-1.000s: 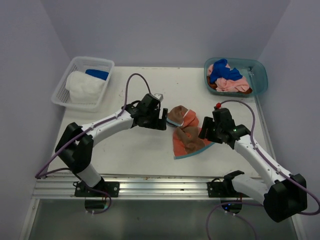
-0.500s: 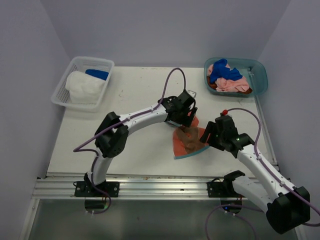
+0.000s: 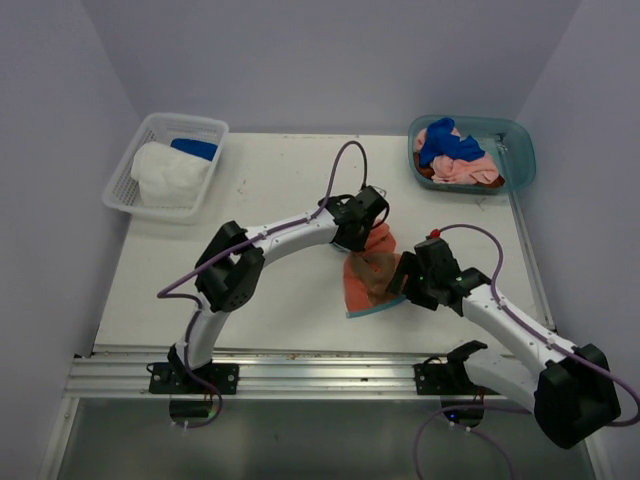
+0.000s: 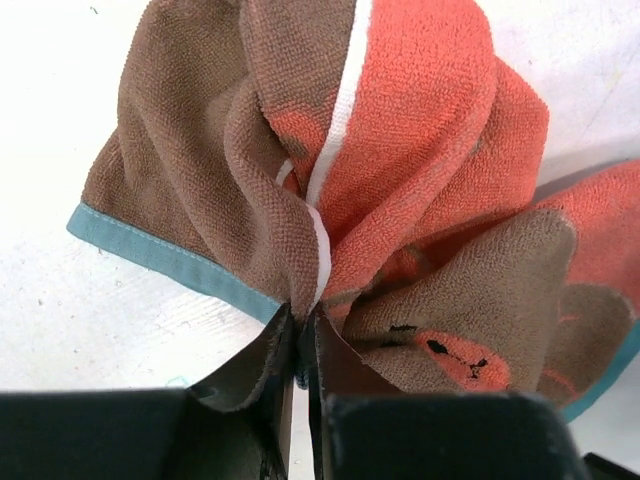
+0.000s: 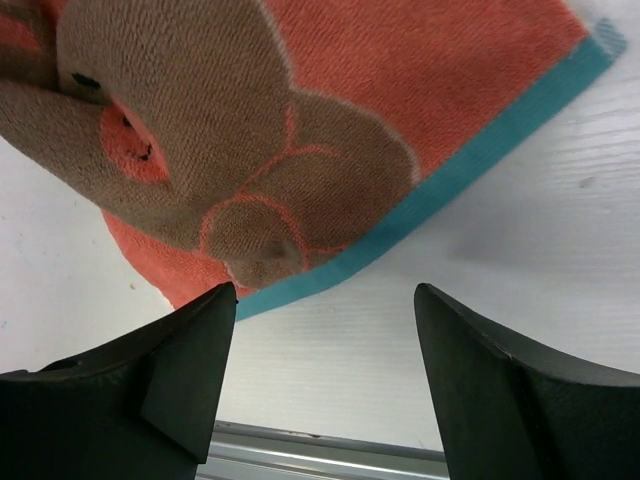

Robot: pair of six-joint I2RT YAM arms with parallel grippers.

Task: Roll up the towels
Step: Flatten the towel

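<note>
My right gripper should move down toward the towel next, onto its teal hem by the brown patch (image 3: pixel 395 301) (image 5: pixel 368 247), because its open fingers are over bare table short of the towel.
A brown and orange towel (image 3: pixel 375 275) with a teal edge lies bunched at the table's middle. My left gripper (image 3: pixel 363 233) is at its far end. In the left wrist view the jaws (image 4: pixel 305 322) are shut on a pinched fold of this towel (image 4: pixel 400 150), and the cloth fans out ahead of them. My right gripper (image 3: pixel 403 282) hovers at the towel's near right corner. Its fingers stand wide open over bare table (image 5: pixel 325 300), just short of the teal hem, and the towel (image 5: pixel 350 120) fills the view above them.
A white mesh basket (image 3: pixel 125 178) at the back left holds a white towel (image 3: pixel 165 175) and a blue one (image 3: pixel 195 148). A teal tub (image 3: pixel 522 150) at the back right holds blue and pink towels (image 3: pixel 455 155). A metal rail (image 3: pixel 300 375) runs along the near edge.
My left gripper has swung right onto the towel's far end and closed on a fold. My right gripper has shifted left toward the towel's near corner and opened a little wider.
</note>
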